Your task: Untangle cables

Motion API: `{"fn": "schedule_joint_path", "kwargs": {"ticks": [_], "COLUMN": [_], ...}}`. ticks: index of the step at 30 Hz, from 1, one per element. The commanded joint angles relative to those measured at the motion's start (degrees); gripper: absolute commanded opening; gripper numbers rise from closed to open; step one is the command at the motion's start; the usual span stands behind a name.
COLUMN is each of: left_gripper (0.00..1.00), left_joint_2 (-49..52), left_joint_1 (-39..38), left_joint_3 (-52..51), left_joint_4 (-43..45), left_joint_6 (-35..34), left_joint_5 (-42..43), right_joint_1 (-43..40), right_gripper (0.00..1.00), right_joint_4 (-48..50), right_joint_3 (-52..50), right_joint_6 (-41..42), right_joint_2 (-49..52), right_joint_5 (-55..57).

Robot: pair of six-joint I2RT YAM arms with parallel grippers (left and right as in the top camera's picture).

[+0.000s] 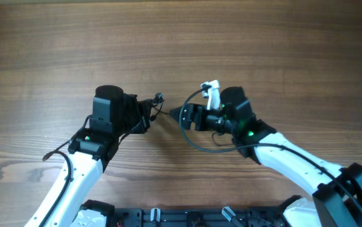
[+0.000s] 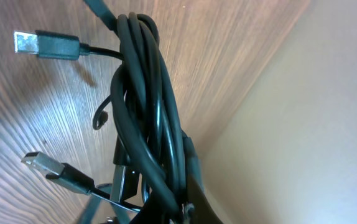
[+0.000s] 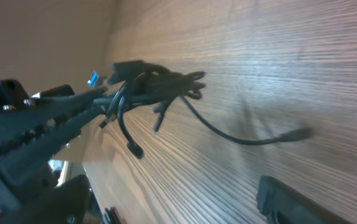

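Observation:
The robot's left gripper should go down and to its right in the overhead view, to the bare wood between the arms, and then lower and let go of the cable heap (image 3: 160,86).
The cables (image 2: 150,112) are a bunch of thin dark cords. My left gripper (image 1: 148,112) is shut on this bunch and holds it well above the wooden table (image 1: 231,38). Two metal-tipped plugs (image 2: 26,42) stick out to the side of the bunch. In the right wrist view the bunch (image 3: 160,86) hangs from the left gripper's fingers (image 3: 73,115), and one loose cord (image 3: 228,135) trails away to a small plug in the air above the wood. My right gripper (image 1: 182,116) stands open just right of the bunch, with nothing between its fingers (image 3: 290,199).
Thicker black cables belonging to the right arm (image 1: 197,135) loop beside its wrist. A white part (image 1: 212,91) sits on top of that wrist. The base frame (image 1: 168,217) runs along the near table edge.

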Motion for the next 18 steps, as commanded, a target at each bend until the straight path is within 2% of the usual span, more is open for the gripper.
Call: {"fn": "schedule_joint_path", "kwargs": {"ticks": [1, 3, 5, 9, 10, 13, 14, 15, 18], "left_gripper": [0.04, 0.04, 0.04, 0.04, 0.04, 0.04, 0.04, 0.04, 0.04], "left_joint_2": [-0.87, -0.9, -0.87, -0.87, -0.9, -0.9, -0.87, -0.9, -0.9], "left_joint_1": [-1.75, -2.89, -3.91, -5.64, -5.95, -6.01, -5.86, -5.68, -4.55], "left_joint_3": [-0.09, -0.09, -0.09, -0.09, -0.09, -0.09, -0.09, -0.09, -0.09], "left_joint_4": [0.17, 0.17, 0.17, 0.2, 0.22, 0.17, 0.17, 0.2, 0.2], "left_joint_6": [-7.89, -10.34, -13.49, -14.64, -14.62, -14.4, -12.96, -7.15, 18.12], "left_joint_5": [1.29, 1.31, 1.29, 1.29, 1.29, 1.27, 0.98, -0.63, -4.48], "right_joint_1": [3.41, 4.92, 6.21, 8.04, 8.04, 7.17, 6.36, 4.28, -3.28], "right_gripper": [0.76, 0.69, 0.66, 0.52, 0.43, 0.04, 0.04, 0.04, 0.04], "right_joint_4": [4.63, 6.16, 6.82, 7.72, 7.72, 7.19, 6.45, 4.09, -0.57], "right_joint_3": [0.83, 0.83, 0.83, 0.83, 0.83, 0.83, 0.83, 0.83, 0.83], "right_joint_6": [9.99, 13.6, 15.93, 15.69, 15.72, 12.79, 9.77, 5.97, -1.84], "right_joint_2": [2.4, 3.43, 4.72, 6.27, 6.32, 6.34, 6.25, 5.9, 5.03], "right_joint_5": [7.78, 10.43, 12.02, 12.74, 13.38, 11.65, 9.09, 4.17, -11.39]}}
